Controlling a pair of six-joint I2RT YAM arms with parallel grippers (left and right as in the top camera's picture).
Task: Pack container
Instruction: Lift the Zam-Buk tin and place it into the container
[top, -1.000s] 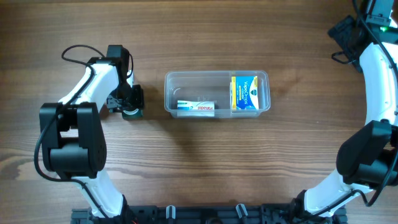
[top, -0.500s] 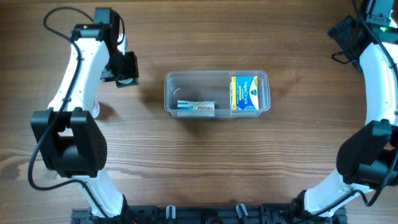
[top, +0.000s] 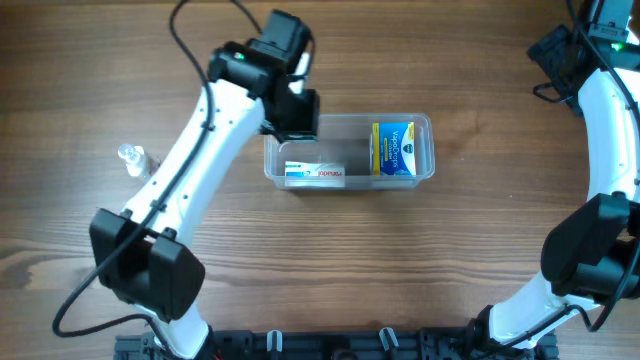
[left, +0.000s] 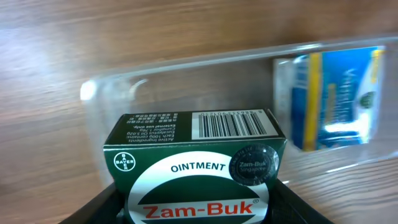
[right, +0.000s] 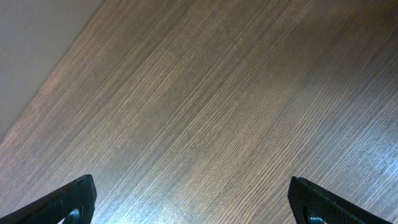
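Observation:
I should move the green box toward the blue and yellow box with my left gripper and lower it into the gap (top: 346, 143) (left: 232, 89).
The clear plastic container (top: 428, 122) sits mid-table and holds a blue and yellow box (top: 393, 148) at its right end and a white tube box (top: 314, 173) at the front left. My left gripper (top: 293, 113) hovers over the container's back left corner, shut on a green Zam-Buk ointment box (left: 198, 165). In the left wrist view the container (left: 112, 90) lies just beyond the box, with the blue and yellow box (left: 333, 93) at right. My right gripper (right: 194, 202) is open and empty over bare wood, at the far right edge in the overhead view.
A small clear bottle (top: 131, 158) stands upright on the table at far left. The right arm (top: 610, 120) runs along the right edge. A black rail (top: 320, 345) runs along the table's front edge.
My left arm has swung right from the far left of the table to over the container's left end, carrying the ointment box. The small bottle is now uncovered. The right arm has not moved.

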